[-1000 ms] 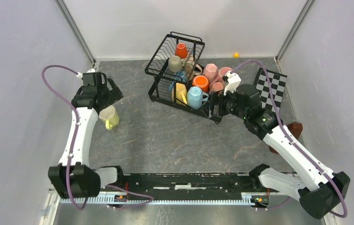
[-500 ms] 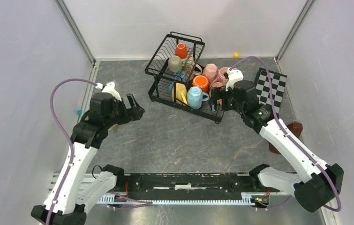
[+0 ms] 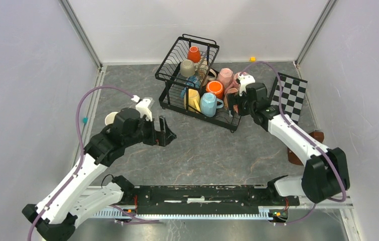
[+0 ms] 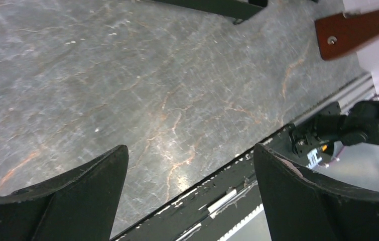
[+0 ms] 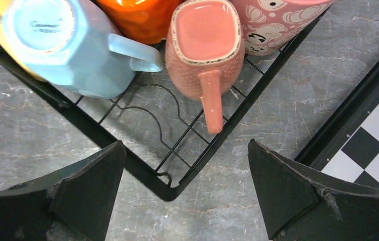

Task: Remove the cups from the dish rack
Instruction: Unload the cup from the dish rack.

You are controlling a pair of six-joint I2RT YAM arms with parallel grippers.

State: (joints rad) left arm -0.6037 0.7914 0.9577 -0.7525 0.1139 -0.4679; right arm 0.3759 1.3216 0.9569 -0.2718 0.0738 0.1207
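My open right gripper lowers next until its fingers straddle the handle, then closes on it, since the salmon pink mug's handle [image 5: 212, 104] points at the gripper.
The black wire dish rack [image 3: 176, 59] stands at the back centre and holds several cups: orange [image 3: 194, 53] and beige [image 3: 187, 68] in the upper basket, yellow [image 3: 193, 99], light blue [image 3: 209, 104], orange [image 3: 215, 89] and pink [image 3: 225, 77] in the lower tray. My right gripper [image 3: 232, 104] is open and empty above the rack's near right corner [image 5: 172, 193]. In its wrist view, the gripper [image 5: 185, 145] is just short of a salmon pink mug [image 5: 205, 45] whose handle points at it, beside the light blue mug [image 5: 61, 45]. My left gripper [image 3: 165, 133] is open and empty over bare floor [image 4: 191, 148]. A pale yellow cup [image 3: 110, 118] stands on the floor behind the left arm.
A black-and-white checkered board [image 3: 290, 93] lies right of the rack and shows in the right wrist view [image 5: 373, 145]. A brown wooden piece [image 3: 317, 137] sits by the right wall. The enclosure walls close in on both sides. The black base rail [image 3: 202, 193] runs along the near edge.
My left arm has swung from the far left toward the centre, leaving the pale yellow cup behind on the floor. My right gripper has moved down closer to the rack's right corner.
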